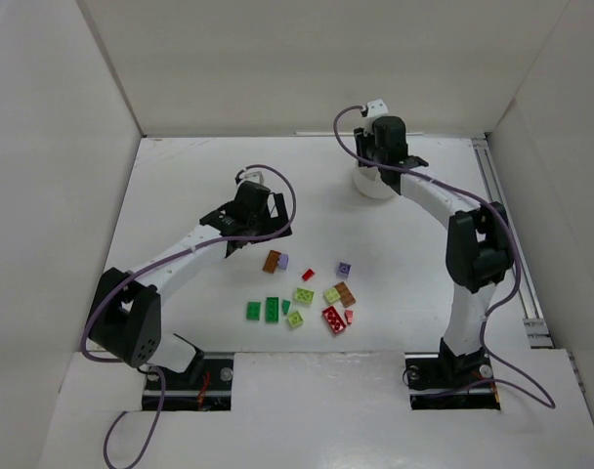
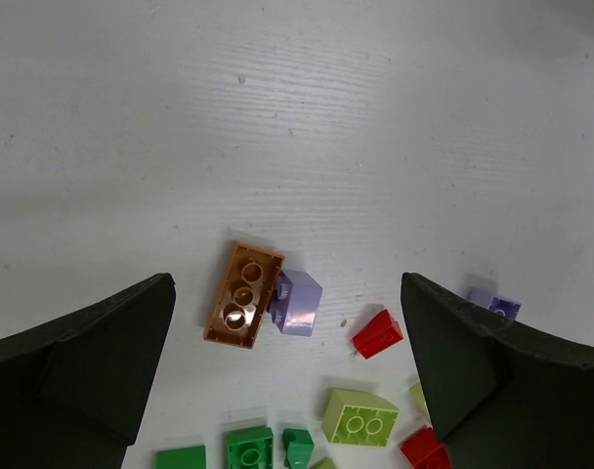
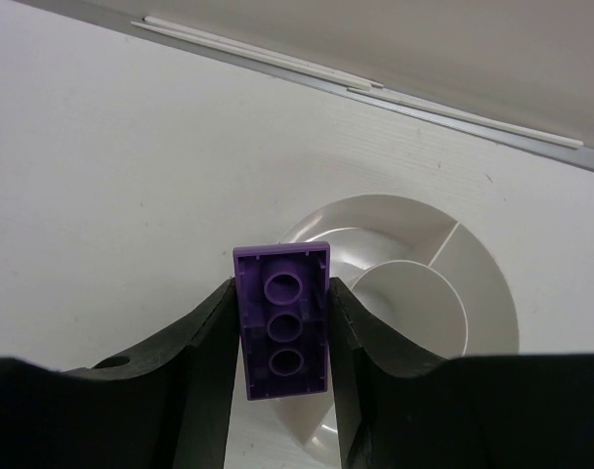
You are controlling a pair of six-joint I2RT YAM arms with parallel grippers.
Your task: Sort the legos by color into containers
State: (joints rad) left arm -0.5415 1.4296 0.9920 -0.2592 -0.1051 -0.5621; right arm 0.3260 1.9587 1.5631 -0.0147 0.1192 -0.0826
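My open left gripper moves down onto the lavender piece touching the orange-brown brick next, since that piece lies below, between the gripper's fingers in the wrist view.
My right gripper [image 3: 282,337] is shut on a purple brick [image 3: 282,318], underside up, held over the left rim of the round white dish [image 3: 404,220] with wedge compartments and a central cup. In the top view that gripper [image 1: 380,156] hangs over the dish [image 1: 375,184] at the back. My left gripper [image 2: 287,342] is open and empty above an orange-brown brick [image 2: 243,293] touching a lavender piece [image 2: 299,303]. A red piece [image 2: 377,334], a lime brick [image 2: 360,417] and green bricks [image 2: 248,449] lie below. The legos [image 1: 302,293] lie scattered at the table's middle front.
White walls enclose the table on three sides. A metal rail [image 1: 512,234] runs along the right edge. A lavender piece [image 1: 344,267] lies apart from the cluster, toward the right arm [image 1: 473,254].
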